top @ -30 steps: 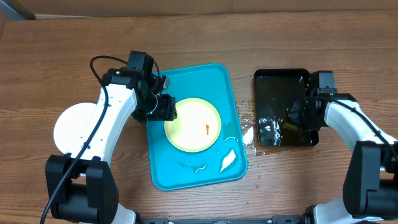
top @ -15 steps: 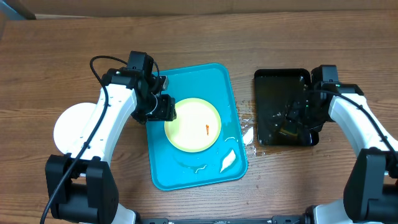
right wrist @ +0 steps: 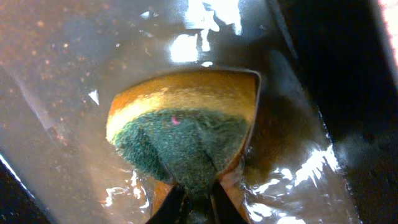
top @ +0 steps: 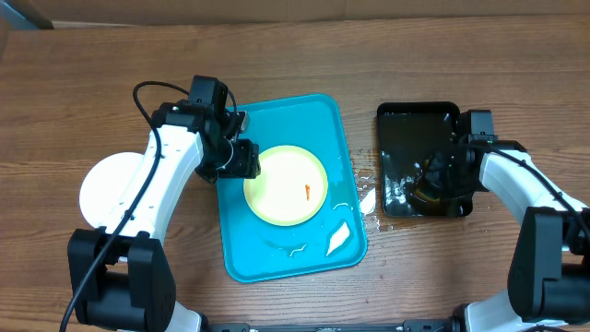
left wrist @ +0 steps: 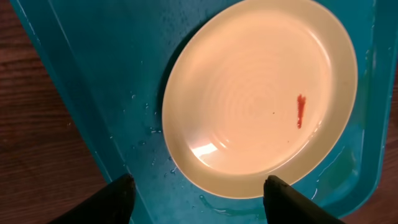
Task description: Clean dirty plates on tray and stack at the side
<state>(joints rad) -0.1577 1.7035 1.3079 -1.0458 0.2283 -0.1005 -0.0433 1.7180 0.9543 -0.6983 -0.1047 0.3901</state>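
I need to lower my left gripper next and move it slightly back onto the pale yellow plate's rim nearest the white plate (top: 106, 184), because the red-orange smear is away from that rim.
A pale yellow plate (top: 286, 184) with a red-orange smear lies on the turquoise tray (top: 318, 115). It also shows in the left wrist view (left wrist: 261, 93). My left gripper (top: 247, 161) is open at the plate's left edge, its fingers (left wrist: 198, 198) wide apart over the wet tray (left wrist: 112, 74). A white plate (top: 106, 184) lies on the table at the left, partly under my left arm. My right gripper (top: 441, 180) is shut on a yellow and green sponge (right wrist: 186, 130) in the black tray's water.
The narrow black tray (top: 415, 115) holds shiny water. Water streaks and a white smear (top: 338, 237) lie on the turquoise tray's near right part. Drops wet the wood between the two trays (top: 367, 195).
My right gripper has shifted a little within the black tray with the sponge. My left arm and the yellow plate have not moved.
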